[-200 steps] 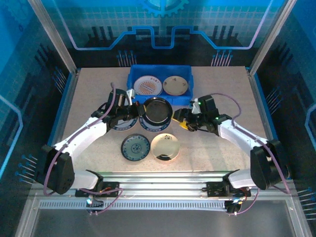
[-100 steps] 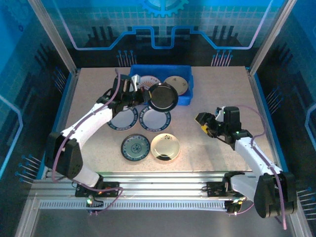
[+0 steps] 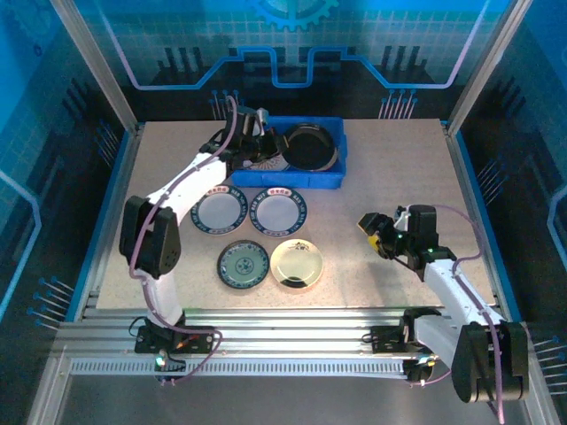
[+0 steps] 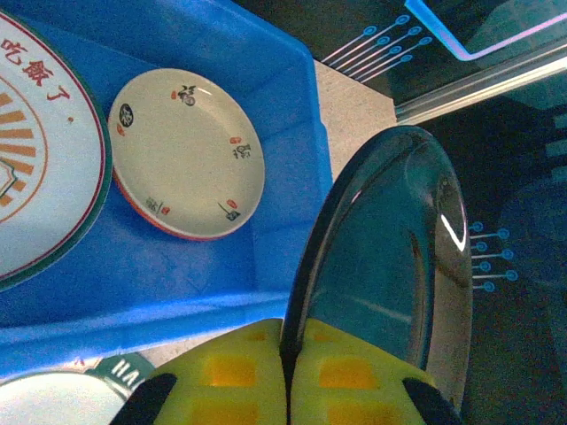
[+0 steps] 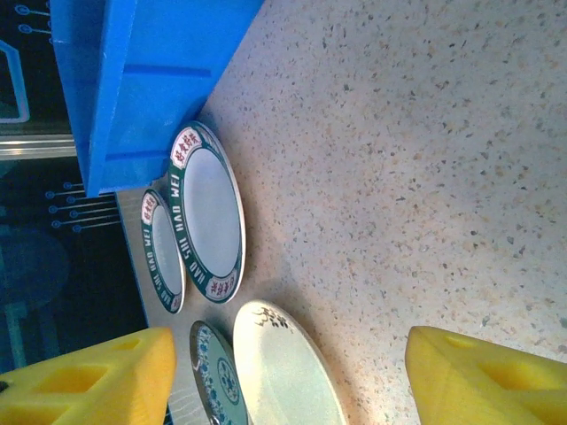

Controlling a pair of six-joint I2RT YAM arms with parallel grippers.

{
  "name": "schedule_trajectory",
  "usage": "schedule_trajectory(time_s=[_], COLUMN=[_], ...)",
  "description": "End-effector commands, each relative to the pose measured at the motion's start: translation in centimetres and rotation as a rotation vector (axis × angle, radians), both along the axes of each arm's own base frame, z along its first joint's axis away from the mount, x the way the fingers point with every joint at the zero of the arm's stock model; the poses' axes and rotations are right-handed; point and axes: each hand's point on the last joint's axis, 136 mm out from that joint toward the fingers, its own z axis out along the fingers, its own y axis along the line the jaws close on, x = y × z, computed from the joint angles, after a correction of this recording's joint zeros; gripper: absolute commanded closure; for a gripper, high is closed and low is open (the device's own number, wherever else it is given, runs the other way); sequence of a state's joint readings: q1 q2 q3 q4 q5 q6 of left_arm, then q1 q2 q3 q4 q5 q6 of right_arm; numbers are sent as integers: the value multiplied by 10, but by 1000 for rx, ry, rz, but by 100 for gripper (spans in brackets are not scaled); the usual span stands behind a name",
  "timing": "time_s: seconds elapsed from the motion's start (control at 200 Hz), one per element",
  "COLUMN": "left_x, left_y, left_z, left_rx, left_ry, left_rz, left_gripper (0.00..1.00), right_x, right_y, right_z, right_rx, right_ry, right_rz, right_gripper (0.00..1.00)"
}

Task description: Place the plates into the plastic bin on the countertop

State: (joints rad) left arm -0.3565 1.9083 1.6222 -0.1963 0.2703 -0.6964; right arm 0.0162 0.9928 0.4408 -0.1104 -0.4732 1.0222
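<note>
The robot's left gripper needs to lower the dark glossy plate [image 3: 310, 147] inside the bin's sides onto the cream plate next, then let go of the dark glossy plate's rim.
My left gripper [image 3: 280, 146] [image 4: 288, 354] is shut on the rim of a dark glossy plate [image 3: 310, 147] [image 4: 390, 266], held tilted over the right half of the blue plastic bin [image 3: 288, 180] [image 4: 283, 106]. In the bin lie a white plate with orange rays [image 3: 264, 158] [image 4: 40, 168] and a cream plate [image 4: 190, 150]. On the countertop [image 3: 399, 168] lie two white plates with green rims [image 3: 220, 211] [image 3: 277, 210] [image 5: 208, 212], a blue-patterned plate [image 3: 243, 264] [image 5: 213, 381] and a gold-cream plate [image 3: 296, 263] [image 5: 283, 363]. My right gripper [image 3: 376, 232] [image 5: 288, 376] is open over bare countertop, to the right of them.
Blue edging and metal rails [image 3: 292, 319] frame the countertop. The bin stands at the back middle. Bare speckled surface lies to the right of the plates and on the far left, by the left rail [image 3: 115, 204].
My left arm has carried the dark plate from above the green-rimmed plates back to over the bin. My right arm has drawn away to the right and nearer, still open.
</note>
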Motion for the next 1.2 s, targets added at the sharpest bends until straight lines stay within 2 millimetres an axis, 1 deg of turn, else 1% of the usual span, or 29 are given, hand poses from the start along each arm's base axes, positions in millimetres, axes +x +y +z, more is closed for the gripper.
schedule_trajectory(time_s=[0.0, 0.21, 0.325, 0.39, 0.53, 0.61, 0.785, 0.991, 1.196], left_x=[19, 53, 74, 85, 101, 110, 122, 127, 132], left_y=[-11, -8, -10, -10, -15, -16, -19, -21, -20], left_z=[11, -7, -16, -26, -39, -50, -73, -107, -121], left_rx=[-58, -30, -47, -41, -32, -37, -41, -49, -36], left_ry=[-17, -9, 10, 31, 40, 56, 81, 132, 139], left_rz=[4, 70, 65, 67, 63, 70, 85, 120, 138], left_gripper=[100, 100, 100, 100, 100, 100, 100, 100, 100], right_x=[0, 0, 1, 2, 2, 2, 3, 1, -1], right_y=[-1, -2, -2, -2, -3, -3, -4, -5, -5], right_z=[3, -1, 2, 5, 9, 10, 10, 9, 8], right_rx=[23, 27, 34, 34, 25, 25, 25, 28, 19], right_ry=[-15, -10, -18, -23, -29, -28, -26, -20, -15], right_rz=[-9, -20, -23, -23, -23, -26, -31, -44, -44], right_gripper=[30, 30, 31, 31, 30, 30, 30, 31, 31])
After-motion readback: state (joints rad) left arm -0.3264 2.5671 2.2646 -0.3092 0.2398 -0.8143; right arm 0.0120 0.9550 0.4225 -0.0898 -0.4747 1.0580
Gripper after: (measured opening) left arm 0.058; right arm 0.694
